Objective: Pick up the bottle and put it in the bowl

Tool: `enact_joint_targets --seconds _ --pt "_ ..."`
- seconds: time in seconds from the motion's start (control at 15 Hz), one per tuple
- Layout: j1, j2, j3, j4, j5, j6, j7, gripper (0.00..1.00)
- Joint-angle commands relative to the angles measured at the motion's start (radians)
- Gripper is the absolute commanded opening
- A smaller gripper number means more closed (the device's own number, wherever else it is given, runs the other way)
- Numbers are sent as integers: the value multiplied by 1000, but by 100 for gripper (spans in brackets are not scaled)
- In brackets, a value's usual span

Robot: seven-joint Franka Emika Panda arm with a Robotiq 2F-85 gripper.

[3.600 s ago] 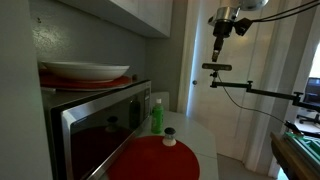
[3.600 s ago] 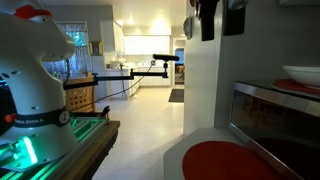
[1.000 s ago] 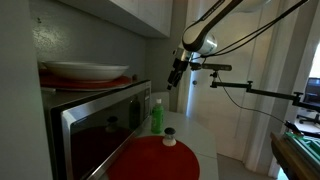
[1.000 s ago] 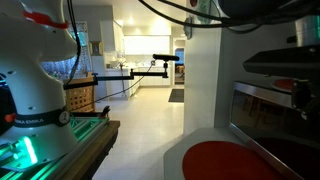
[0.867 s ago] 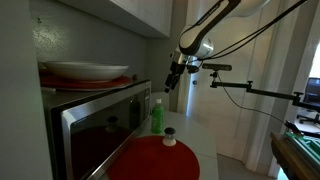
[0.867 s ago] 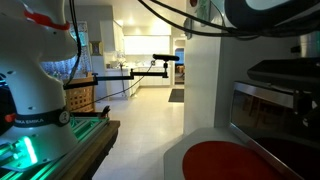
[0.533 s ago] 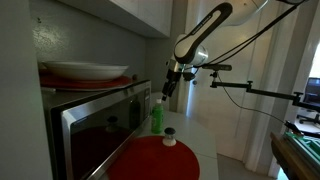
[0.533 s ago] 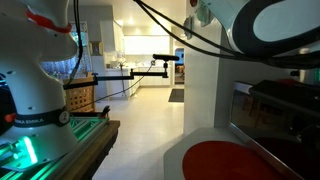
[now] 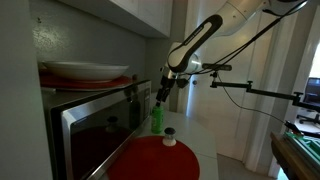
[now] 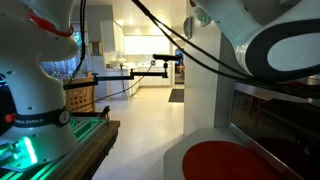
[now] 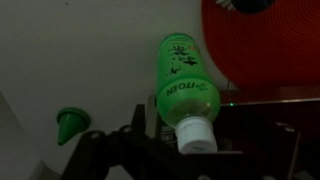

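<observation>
I will next move my gripper down over the white cap [image 11: 196, 135] onto the upper part of the bottle, because the cap is between my open fingers and the bottle's green body is still below them.
The green bottle [image 9: 156, 118] with a white cap stands upright on the white counter beside the microwave. In the wrist view the bottle [image 11: 184, 85] is seen from above, its cap near the dark jaws. My gripper [image 9: 163, 92] hangs just above the bottle's cap, open and holding nothing; its jaws show in the wrist view [image 11: 200, 160] around the cap. The white bowl [image 9: 85, 70] sits on top of the microwave [image 9: 95, 125]. In an exterior view my arm [image 10: 270, 40] hides the bowl.
A small dark-topped brush [image 9: 169, 136] stands at the edge of a flat red round mat [image 9: 155, 160], close in front of the bottle. The mat also shows in an exterior view [image 10: 225, 162] and in the wrist view [image 11: 265, 40]. A cabinet overhangs the bowl.
My arm has swung down and toward the microwave, from high over the room to just above the bottle's cap. The bottle, brush and bowl have not moved.
</observation>
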Motion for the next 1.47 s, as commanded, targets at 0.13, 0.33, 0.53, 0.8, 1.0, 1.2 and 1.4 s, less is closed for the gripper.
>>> enact_joint_targets --seconds 0.13,0.33,0.53,0.8,1.0,1.2,1.4 --pt "-36 93 48 100 -42 37 0 100" --pt "-39 116 60 108 -47 35 2 100" --pt "-41 115 63 108 -52 33 4 100" --pt "-45 115 64 109 -54 31 4 57" --pt "-43 110 61 106 -58 29 6 45" --pt "-26 48 37 58 -75 25 33 45" --pt "-17 -82 10 -41 -83 0 70 45"
